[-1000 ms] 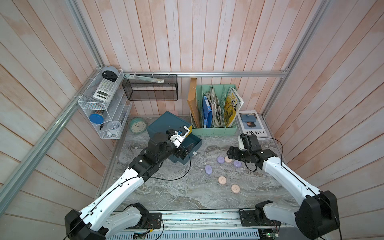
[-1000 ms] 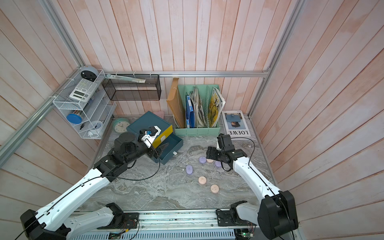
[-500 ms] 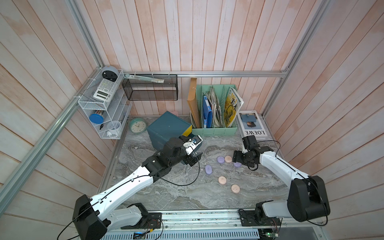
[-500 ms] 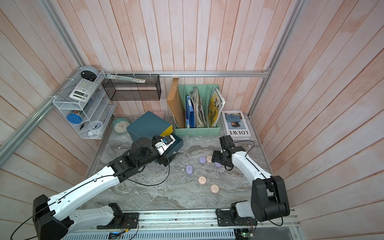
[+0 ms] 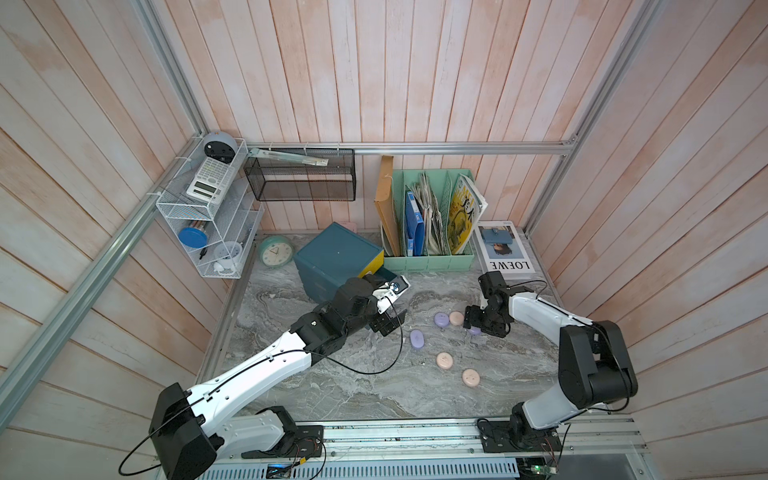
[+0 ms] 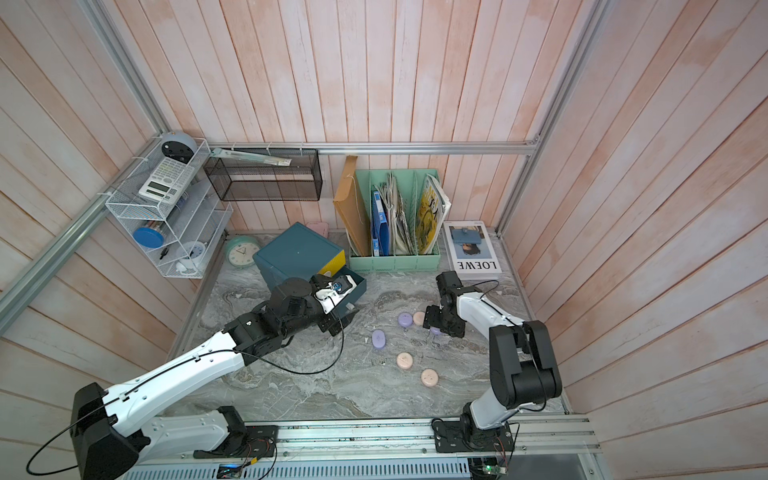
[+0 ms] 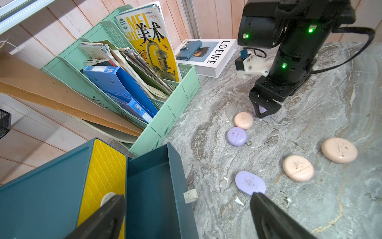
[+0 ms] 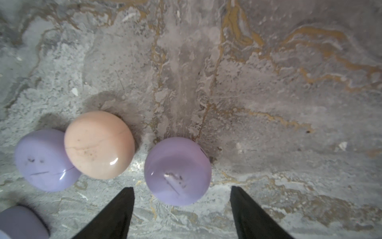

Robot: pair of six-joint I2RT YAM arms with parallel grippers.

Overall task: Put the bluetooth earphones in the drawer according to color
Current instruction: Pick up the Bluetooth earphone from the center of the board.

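Observation:
My right gripper lowers slightly next and closes its fingers around the sides of the lilac case (image 5: 475, 330), because it still lies below and between the open fingertips.
Three lilac and three pale pink bluetooth earphones lie on the marble table. My right gripper (image 8: 182, 188) is open and low, its fingers on either side of one lilac case (image 8: 177, 170) without touching it; in a top view that case (image 5: 473, 331) peeks from under the gripper (image 5: 478, 326). A pink case (image 8: 99, 144) and a lilac one (image 8: 43, 160) touch each other beside it. The teal drawer chest (image 5: 336, 253) has a yellow front (image 7: 103, 171) and one teal drawer (image 7: 148, 186) pulled out. My left gripper (image 7: 187, 195) hangs open over that drawer's front edge, holding nothing.
A mint-green file rack (image 5: 428, 259) and a LOEWE book (image 5: 505, 253) stand behind the cases. A round clock (image 5: 275, 251) sits left of the chest. Another lilac case (image 5: 417, 338) and two pink ones (image 5: 444, 360) (image 5: 471, 377) lie nearer the table's front.
My left arm has swung from above the chest out to the open drawer's front. My right gripper has come down around the lilac case, its jaws slightly narrower.

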